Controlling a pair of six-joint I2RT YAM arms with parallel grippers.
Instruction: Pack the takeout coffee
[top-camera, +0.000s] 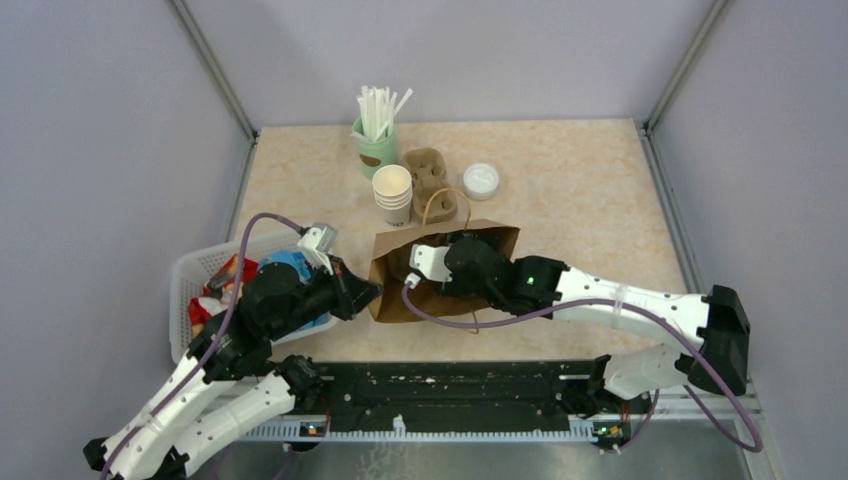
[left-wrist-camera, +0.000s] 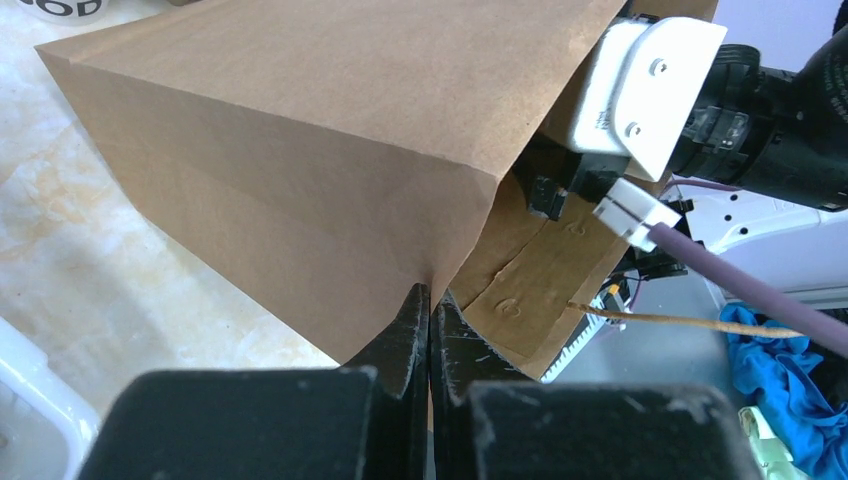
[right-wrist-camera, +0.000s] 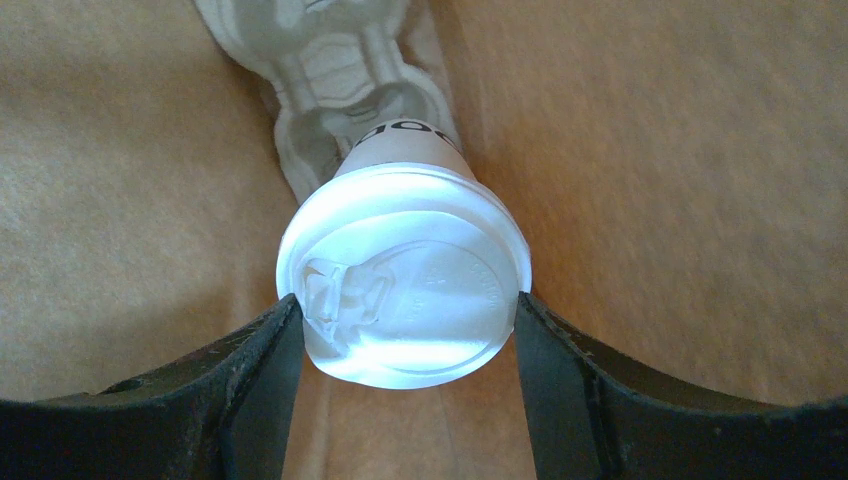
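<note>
Next I should tip my right gripper fingers-down and release the lid, since the pale moulded tray lies past the gripper's fingertips with the cup's base in it.
A brown paper bag (top-camera: 492, 238) is tipped toward the front at mid-table, mouth open. My left gripper (left-wrist-camera: 431, 295) is shut on the bag's (left-wrist-camera: 300, 150) mouth edge, pinching the paper at a fold. My right gripper (right-wrist-camera: 406, 300) reaches deep inside the bag (right-wrist-camera: 680, 200). Its fingers press both sides of the round white lid of the takeout coffee (right-wrist-camera: 420, 250), a cream cup with dark lettering. The cup's base rests in a pale moulded tray (right-wrist-camera: 330, 60) inside the bag. From above, the cup is hidden, and only the right wrist (top-camera: 470, 265) shows at the bag's mouth.
Behind the bag stand a green holder of white straws (top-camera: 377, 140), a stack of lidless paper cups (top-camera: 392, 193), a brown pulp carrier (top-camera: 428, 172) and a loose white lid (top-camera: 481, 181). A white basket (top-camera: 190, 275) of packets sits at the left.
</note>
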